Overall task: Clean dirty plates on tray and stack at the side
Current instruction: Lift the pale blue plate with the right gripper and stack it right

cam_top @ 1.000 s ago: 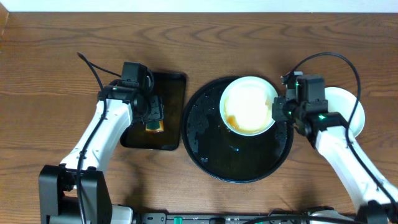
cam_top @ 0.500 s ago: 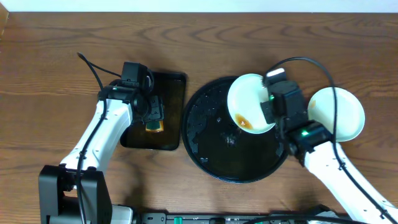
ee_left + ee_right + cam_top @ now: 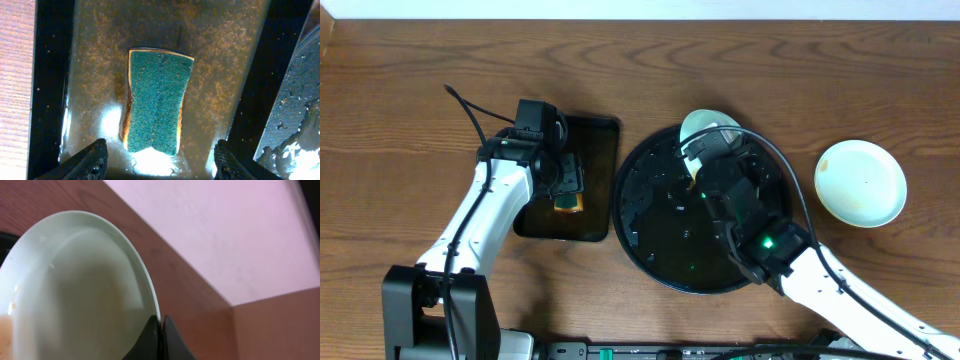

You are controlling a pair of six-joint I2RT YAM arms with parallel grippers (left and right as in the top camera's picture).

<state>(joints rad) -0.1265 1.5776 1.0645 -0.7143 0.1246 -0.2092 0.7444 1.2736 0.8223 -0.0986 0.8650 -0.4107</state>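
My right gripper swings over one pale mint plate (image 3: 860, 183) next, turns my tilted plate flat, lowers and releases it, since that mint plate already lies at the tray's side.
The round black tray (image 3: 660, 240) is wet, with no plate lying on it. My right gripper (image 3: 705, 160) (image 3: 161, 322) is shut on the rim of a pale plate (image 3: 703, 124) (image 3: 75, 290) and holds it tilted steeply on edge above the tray's far side. A brown smear shows at its lower left edge (image 3: 10, 307). Another pale mint plate (image 3: 860, 182) lies on the table right of the tray. My left gripper (image 3: 563, 185) (image 3: 157, 160) is open over a green-topped sponge (image 3: 157, 100) that lies in the small rectangular tray (image 3: 590, 150).
The rectangular black tray (image 3: 50, 75) holds soapy water and touches the round tray's left side. The right arm (image 3: 800, 270) crosses the round tray's near right. A pale wall (image 3: 225, 230) runs along the table's far edge.
My right arm has swung left over the round tray and raised the plate from nearly flat to steeply on edge. The plate on the right is now uncovered. The left arm has not moved.
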